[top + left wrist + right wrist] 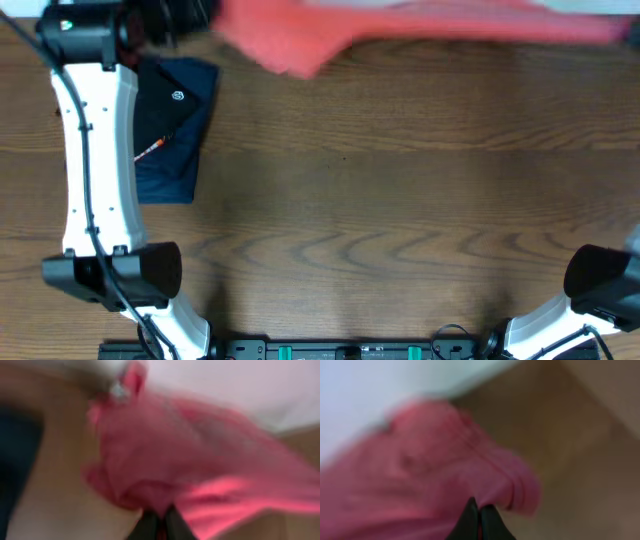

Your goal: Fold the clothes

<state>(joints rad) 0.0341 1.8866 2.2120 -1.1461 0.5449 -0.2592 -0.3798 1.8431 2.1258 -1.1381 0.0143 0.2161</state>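
My left gripper needs to go down and back next, over the bare wood beside the navy-blue garment, to release the fold, as that wood is lower and nearer my base.
The coral-red T-shirt stretches as a blurred band along the far edge of the table in the overhead view. Its lettering does not show. My left gripper is shut on a bunch of the red cloth in the left wrist view. My right gripper is shut on the cloth near a folded hem in the right wrist view. Both wrist views are blurred. Both grippers' tips show blurred in the overhead view; the left arm and the right arm's base show there too.
A navy-blue folded garment lies at the left, partly under a black folded garment with a small white logo, beside the left arm. The brown wooden table fills the middle. A white surface lies beyond the table's far edge.
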